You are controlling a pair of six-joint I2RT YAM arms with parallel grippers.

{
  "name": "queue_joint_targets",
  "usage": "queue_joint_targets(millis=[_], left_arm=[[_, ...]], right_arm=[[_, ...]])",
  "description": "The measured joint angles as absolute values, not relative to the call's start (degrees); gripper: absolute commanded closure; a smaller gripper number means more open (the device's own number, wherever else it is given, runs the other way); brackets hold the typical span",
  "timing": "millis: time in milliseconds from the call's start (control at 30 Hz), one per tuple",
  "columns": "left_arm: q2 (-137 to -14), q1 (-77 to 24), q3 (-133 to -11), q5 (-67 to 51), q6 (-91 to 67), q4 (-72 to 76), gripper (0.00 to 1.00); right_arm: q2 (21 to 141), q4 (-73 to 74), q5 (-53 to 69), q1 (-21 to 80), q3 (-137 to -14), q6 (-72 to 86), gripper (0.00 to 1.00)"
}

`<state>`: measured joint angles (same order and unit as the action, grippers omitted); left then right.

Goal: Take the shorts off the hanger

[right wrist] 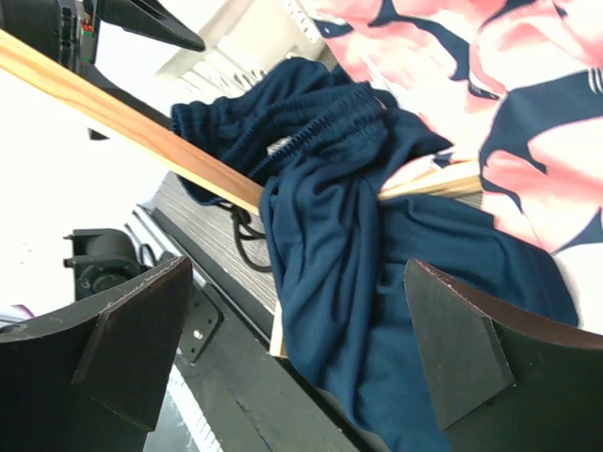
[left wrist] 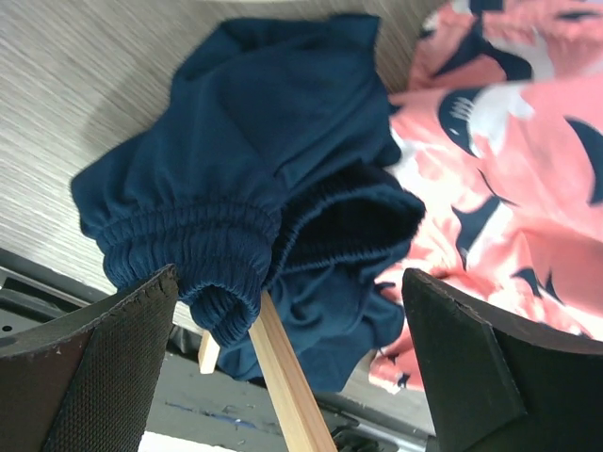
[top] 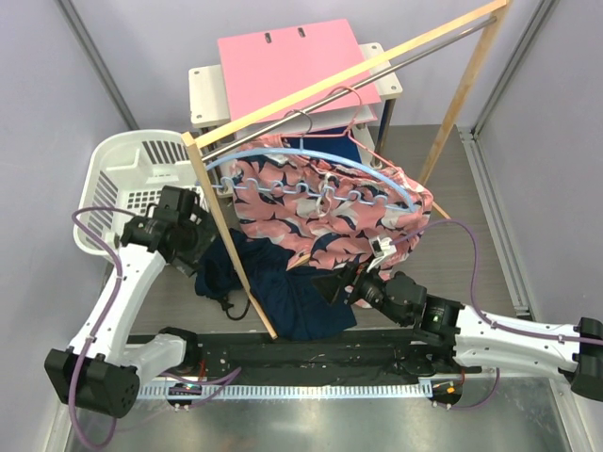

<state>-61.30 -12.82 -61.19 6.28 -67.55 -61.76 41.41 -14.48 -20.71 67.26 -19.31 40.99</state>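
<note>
The navy shorts lie bunched below my left gripper. I will next move it down, open, onto the gathered fold by the waistband of the navy shorts [top: 283, 292] and close its fingers.
The salmon pink printed shorts [top: 320, 202] hang clipped to a light blue hanger [top: 311, 153] on the rack's metal rod; they also show in the left wrist view [left wrist: 509, 151] and the right wrist view [right wrist: 528, 104]. The navy shorts [top: 283, 292] lie crumpled on the table round the rack's wooden leg [top: 231, 245], off any hanger. My left gripper [top: 209, 252] is open and empty just above their waistband [left wrist: 217, 235], jaws wide [left wrist: 292, 372]. My right gripper [top: 330, 280] is open and empty over the navy cloth [right wrist: 377, 311], below the pink shorts' hem, jaws wide [right wrist: 301, 367].
The wooden leg [right wrist: 141, 132] slants between both grippers [left wrist: 283, 377]. A white laundry basket [top: 122, 169] stands at the left. A white cart with a pink folder [top: 292, 61] stands behind the rack. A thin red hanger [top: 366, 132] hangs on the rod, empty.
</note>
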Motion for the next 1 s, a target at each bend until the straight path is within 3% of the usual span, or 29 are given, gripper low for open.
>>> queue_joint_targets(millis=[333,767,867,967,1000], left_arm=[[-73.5,-11.9,-58.7,5.9,-66.7,-60.6,0.00],[-80.3,-13.5,-50.3,11.5,-69.1,-49.3,0.02],[-79.3,-14.3,-47.8,13.9,-70.0,-45.6,0.12],[-77.3,-14.4,-45.3,15.2,-70.4,-42.7,0.39],[-76.3,-14.4,-44.4,15.4,-70.5,-41.7,0.54]], right_arm=[[40.6,-9.4,-20.9,67.3,-19.3,40.6,0.00],[39.5,-6.1,-20.9,67.2,-20.5,39.7,0.01],[39.2,-5.2,-20.9,67.0,-20.5,39.6,0.00],[38.6,-4.3,-20.9,67.0,-20.5,39.6,0.01],[38.3,-4.0,-20.9,67.0,-20.5,39.6,0.00]])
